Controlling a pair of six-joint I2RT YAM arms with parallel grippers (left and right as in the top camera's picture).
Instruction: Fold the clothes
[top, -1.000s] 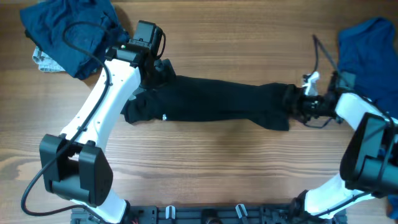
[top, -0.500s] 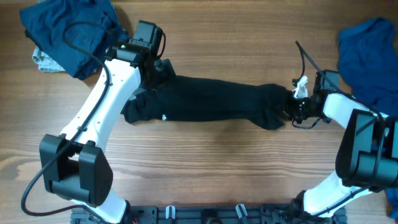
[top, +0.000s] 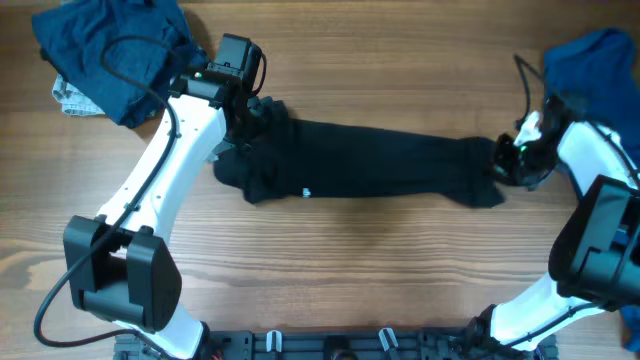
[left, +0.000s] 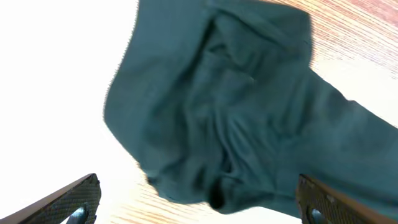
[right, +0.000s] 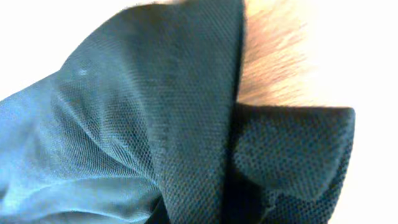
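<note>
The black garment (top: 380, 170) lies stretched long. I will move my right gripper left in the overhead view, over the fabric (top: 447, 165) beside its held end, and let go.
The clothes include a long black garment (top: 380, 170) lying stretched across the middle of the table, a tiny white label (top: 306, 192) near its left end. My right gripper (top: 508, 160) is shut on its right end; in the right wrist view bunched black mesh fabric (right: 186, 124) fills the frame and hides the fingers. My left gripper (top: 262, 110) hovers open over the garment's crumpled left end (left: 236, 106). Its two fingertips (left: 74, 199) stand wide apart with nothing clamped between them.
A dark navy garment (top: 110, 50) is piled at the back left over a pale patterned cloth (top: 68, 97). A royal blue garment (top: 590, 80) lies at the back right, just behind my right arm. Bare wooden tabletop (top: 350, 270) shows in front.
My right gripper has shut on the black garment's right end and pulled rightward. The whole garment has slid right and stretched out. The left arm has not moved.
</note>
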